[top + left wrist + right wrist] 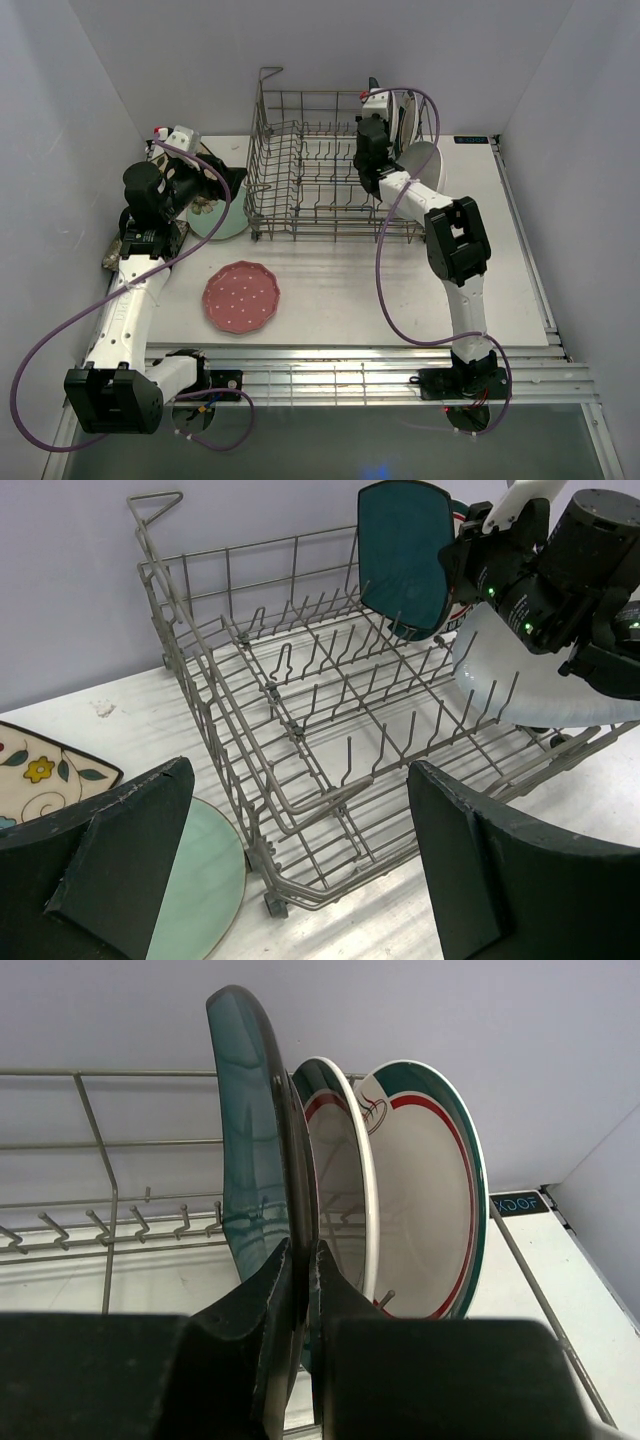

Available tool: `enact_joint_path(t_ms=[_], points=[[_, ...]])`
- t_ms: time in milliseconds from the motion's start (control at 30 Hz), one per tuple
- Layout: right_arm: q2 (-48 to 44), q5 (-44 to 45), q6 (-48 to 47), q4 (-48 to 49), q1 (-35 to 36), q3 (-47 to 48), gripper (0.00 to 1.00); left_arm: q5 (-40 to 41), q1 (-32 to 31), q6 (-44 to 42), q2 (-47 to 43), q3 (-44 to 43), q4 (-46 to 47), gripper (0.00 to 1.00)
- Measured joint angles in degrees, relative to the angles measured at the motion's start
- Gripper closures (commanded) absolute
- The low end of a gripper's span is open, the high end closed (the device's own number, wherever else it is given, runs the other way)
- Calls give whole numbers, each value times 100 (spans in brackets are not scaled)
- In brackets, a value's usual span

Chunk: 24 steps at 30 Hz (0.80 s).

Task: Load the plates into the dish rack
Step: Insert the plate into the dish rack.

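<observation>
The dark teal square plate [250, 1130] stands upright beside the round plates, so next my right gripper moves down toward the prongs at the plate's foot [217, 1218] and releases it.
The grey wire dish rack [310, 175] [300, 710] stands mid-table. My right gripper [302, 1250] [374, 112] is shut on the edge of the dark teal square plate [250, 1130] [400, 550], holding it upright at the rack's far right end. Just right of it two teal-and-red-rimmed round plates [345, 1160] [430, 1190] stand on edge. A white oval plate [530, 685] [422, 160] sits at the rack's right end under the right arm. Whether it is inside, I cannot tell. My left gripper [300, 770] [230, 182] hangs open and empty by the rack's left side.
A pink dotted plate [241, 297] lies flat on the table in front of the rack. A mint round plate [222, 222] [200, 880] lies against the rack's near left corner. A cream floral square plate [40, 770] lies further left. Walls close in on both sides.
</observation>
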<state>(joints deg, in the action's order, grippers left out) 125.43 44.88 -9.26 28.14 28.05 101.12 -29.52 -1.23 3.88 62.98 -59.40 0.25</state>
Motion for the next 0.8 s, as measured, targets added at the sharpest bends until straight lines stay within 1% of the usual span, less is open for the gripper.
enact_joint_path(t_ms=[300, 567, 633, 800], points=[[7, 109, -389, 1344, 103, -752, 92, 0, 0, 0, -2, 11, 0, 2], [103, 111, -758, 1906, 131, -769, 92, 0, 0, 2, -4, 85, -2, 2], [247, 107, -769, 2192, 116, -769, 92, 0, 0, 2, -9, 85, 0, 2], [538, 63, -715, 2430, 120, -835, 92, 0, 0, 2, -22, 85, 2, 2]])
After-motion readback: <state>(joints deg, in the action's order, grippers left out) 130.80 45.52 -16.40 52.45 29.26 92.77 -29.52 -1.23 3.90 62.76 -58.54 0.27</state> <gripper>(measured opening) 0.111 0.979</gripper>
